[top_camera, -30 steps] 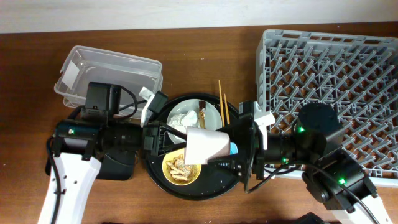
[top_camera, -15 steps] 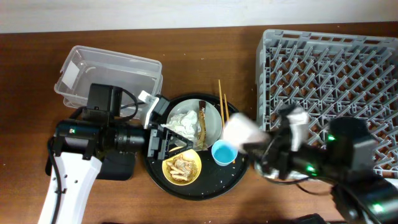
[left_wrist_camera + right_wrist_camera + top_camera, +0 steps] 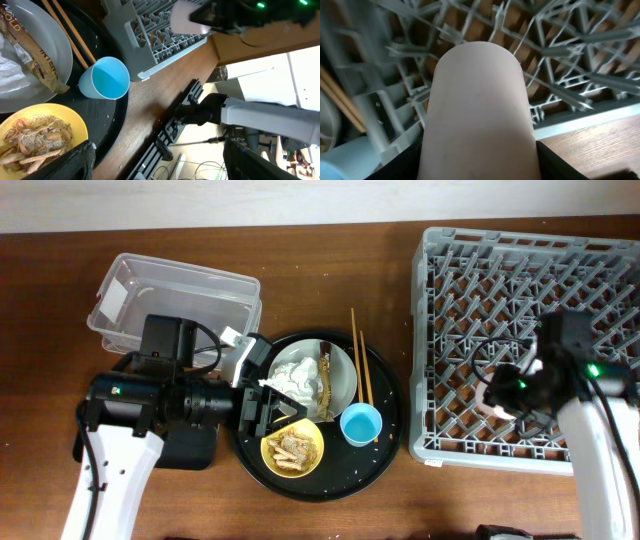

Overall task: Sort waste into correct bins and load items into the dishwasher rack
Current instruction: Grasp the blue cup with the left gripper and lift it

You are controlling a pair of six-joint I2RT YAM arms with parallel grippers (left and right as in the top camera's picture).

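Note:
I will lower my left gripper next, across to the blue cup's rim on the side by the plate (image 3: 340, 380).
My right gripper (image 3: 497, 395) is shut on the pink cup (image 3: 477, 110) and holds it over the near left part of the grey dishwasher rack (image 3: 530, 290). My left gripper (image 3: 275, 412) stands open and empty above the round tray, beside the yellow bowl (image 3: 292, 450) of food scraps (image 3: 35, 142). The grey-green plate (image 3: 340, 380) carries the white tissue (image 3: 290, 373) and the brown-gold wrapper (image 3: 326, 380). Chopsticks (image 3: 360, 365) lie beside the plate, to its right. The blue cup (image 3: 360, 423) stands upright near the plate.
The large round black tray (image 3: 380, 465) bears the dishes. A clear tub (image 3: 175, 302) sits at the back left. The shallow black tray (image 3: 190, 448) lies mostly under my left arm. The rack's upright pegs (image 3: 560, 75) surround the pink cup.
My left gripper opened and let go of the pink cup. The right gripper closed on it and carried it right, from above the round tray to over the rack.

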